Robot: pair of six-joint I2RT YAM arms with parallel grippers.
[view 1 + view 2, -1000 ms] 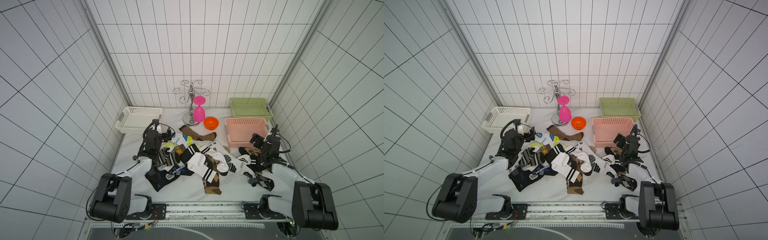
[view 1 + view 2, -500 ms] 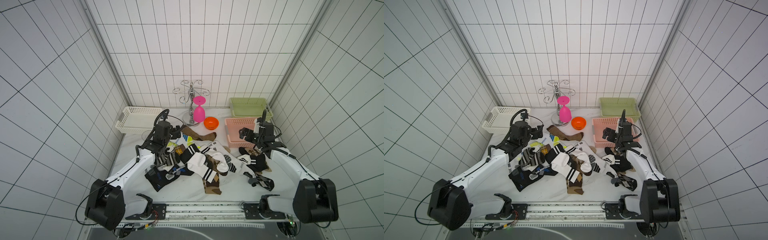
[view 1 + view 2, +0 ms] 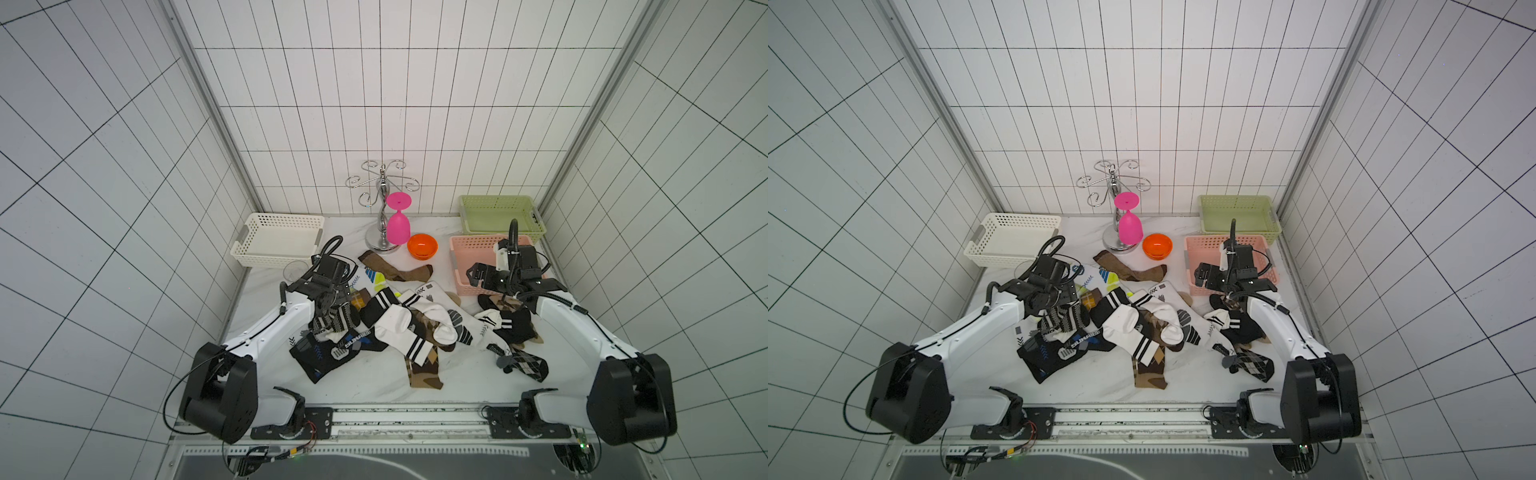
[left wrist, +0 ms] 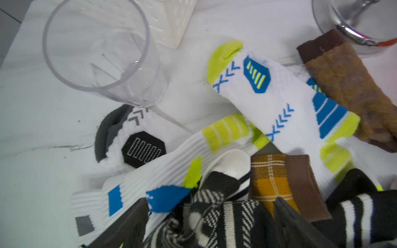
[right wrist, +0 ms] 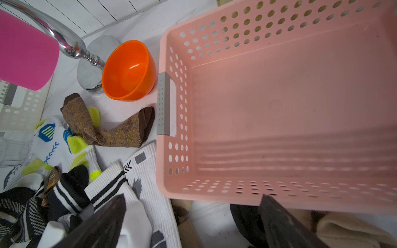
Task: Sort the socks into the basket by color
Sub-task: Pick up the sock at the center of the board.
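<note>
My left gripper is above the raised fold of the black-and-white patterned sock (image 4: pixel 202 214), which stands between its open fingers. I will lower my gripper onto that fold and close it.
The socks (image 3: pixel 409 328) lie in a mixed heap mid-table: black, white with black stripes, white with yellow and blue, and brown. My left gripper (image 3: pixel 331 309) is down on the heap's left edge. In the left wrist view it (image 4: pixel 212 221) is open, its fingers (image 4: pixel 129 225) on either side of a black-and-white patterned sock (image 4: pixel 217 212). My right gripper (image 3: pixel 478 276) hangs open and empty at the near left corner of the pink basket (image 3: pixel 467 253). In the right wrist view it (image 5: pixel 193 223) spans that basket's rim (image 5: pixel 214 193), and the basket holds nothing.
A white basket (image 3: pixel 278 239) sits back left and a green basket (image 3: pixel 498 212) back right, behind the pink one. A chrome rack with a pink cup (image 3: pixel 397 224), an orange bowl (image 3: pixel 422 246) and a clear glass (image 4: pixel 96 47) stand behind the heap.
The left arm has reached forward and right, coming down on the patterned sock. The right arm has swung back and left from the black socks to the pink basket's corner.
</note>
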